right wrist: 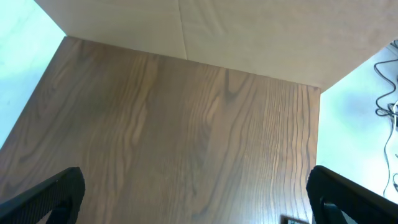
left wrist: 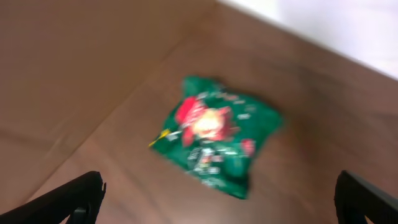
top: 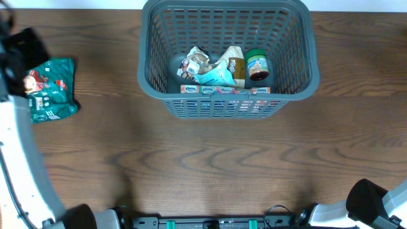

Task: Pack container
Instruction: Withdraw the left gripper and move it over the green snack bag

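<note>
The printed middle of the green snack bag (top: 51, 89) is next: my left gripper will lower its open fingers onto it and close them.
The dark grey slotted container (top: 290, 86) stands at the back middle of the table. Inside lie a green-lidded jar (top: 257, 64), a light blue pouch (top: 216, 75), another snack bag (top: 195, 62) and a flat box (top: 226, 90) along the near wall. A green snack bag (top: 51, 89) lies flat on the table at the far left; it also shows, blurred, in the left wrist view (left wrist: 216, 137). My left gripper (left wrist: 214, 199) is open and empty, above and short of the bag. My right gripper (right wrist: 196, 199) is open and empty over bare wood.
The left arm (top: 19, 159) runs along the table's left edge. The right arm's base (top: 375, 203) sits at the front edge, right of the middle. The right wrist view shows the table's far edge (right wrist: 186, 56) and cables (right wrist: 388, 93) off to the right.
</note>
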Tool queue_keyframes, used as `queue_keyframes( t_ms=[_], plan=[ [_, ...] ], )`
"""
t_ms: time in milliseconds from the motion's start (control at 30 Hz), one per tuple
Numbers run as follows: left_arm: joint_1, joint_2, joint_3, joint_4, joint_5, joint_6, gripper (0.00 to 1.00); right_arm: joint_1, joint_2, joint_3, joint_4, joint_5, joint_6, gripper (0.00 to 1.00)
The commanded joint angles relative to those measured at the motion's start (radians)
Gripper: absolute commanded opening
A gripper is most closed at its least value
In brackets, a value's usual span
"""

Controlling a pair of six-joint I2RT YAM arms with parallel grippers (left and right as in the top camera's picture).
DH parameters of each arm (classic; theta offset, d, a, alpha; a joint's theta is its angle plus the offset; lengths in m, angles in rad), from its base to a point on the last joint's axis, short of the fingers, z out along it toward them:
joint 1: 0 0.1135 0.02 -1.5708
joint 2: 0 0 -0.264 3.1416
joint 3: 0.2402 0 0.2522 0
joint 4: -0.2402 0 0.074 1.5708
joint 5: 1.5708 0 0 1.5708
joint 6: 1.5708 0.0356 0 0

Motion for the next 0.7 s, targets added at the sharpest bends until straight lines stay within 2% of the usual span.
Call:
queue_keyframes(
  t_ms=[0, 167, 367, 500, 667],
  plan=[
    [0.097, 0.081, 0.004, -0.013, -0.008, -0.026, 0.99, -0.004, 0.005, -0.001, -0.003, 0.01, 0.01, 0.99],
    [0.185, 0.204, 0.004, -0.025, 0.102, 0.062, 0.99, -0.004, 0.005, -0.002, -0.003, 0.01, 0.01, 0.99],
    [0.195, 0.319, 0.004, 0.019, 0.204, 0.267, 0.99, -0.004, 0.005, -0.001, -0.003, 0.01, 0.01, 0.99],
    [0.194, 0.371, 0.004, 0.066, 0.287, 0.357, 0.99, -0.004, 0.005, -0.001, -0.003, 0.01, 0.01, 0.99],
    [0.196, 0.438, 0.004, 0.118, 0.288, 0.441, 0.99, -0.004, 0.005, -0.001, -0.003, 0.01, 0.01, 0.99]
  ],
)
